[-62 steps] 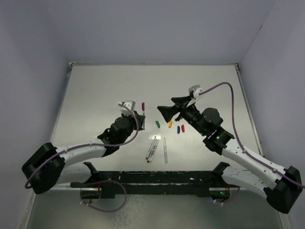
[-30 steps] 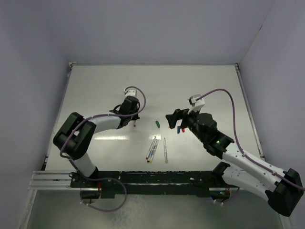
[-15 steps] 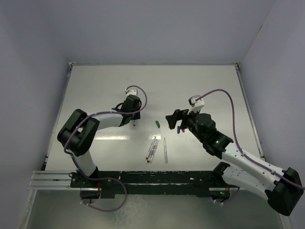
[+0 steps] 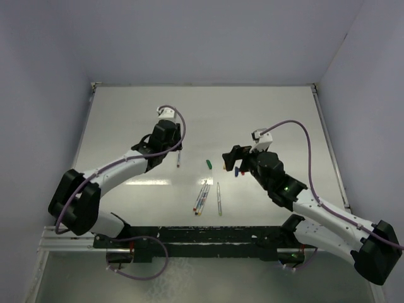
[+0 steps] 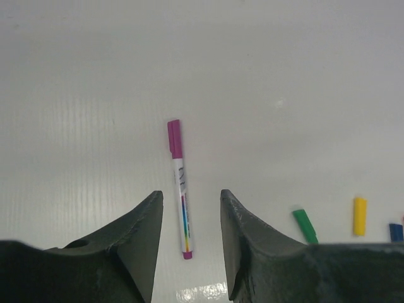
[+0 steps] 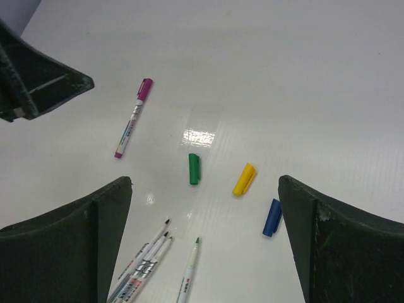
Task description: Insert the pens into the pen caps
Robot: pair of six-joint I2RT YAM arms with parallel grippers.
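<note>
The bunch of pens lies below my left gripper, toward my base. Next I will move my left gripper back and down onto the bunched pen farthest from the green-tipped (image 4: 199, 198) one.
One pen with the purple cap on it (image 5: 178, 183) lies flat on the table, just ahead of and below my open, empty left gripper (image 5: 190, 194); it also shows in the top view (image 4: 178, 158). My right gripper (image 6: 205, 180) is wide open and empty, hovering over the green cap (image 6: 194, 168), yellow cap (image 6: 244, 179) and blue cap (image 6: 273, 217). Three uncapped pens (image 6: 142, 265) lie bunched together, and a green-tipped pen (image 6: 189, 271) lies beside them. The red cap is hidden.
The left gripper's fingers (image 6: 38, 82) show at the top left of the right wrist view. Side walls close the table on the left, back and right. The arm bases and a black rail (image 4: 208, 237) run along the near edge.
The left gripper has let go of the purple-capped pen, which now lies flat on the table, and has drawn back up and away. The right gripper has moved down and a little across.
</note>
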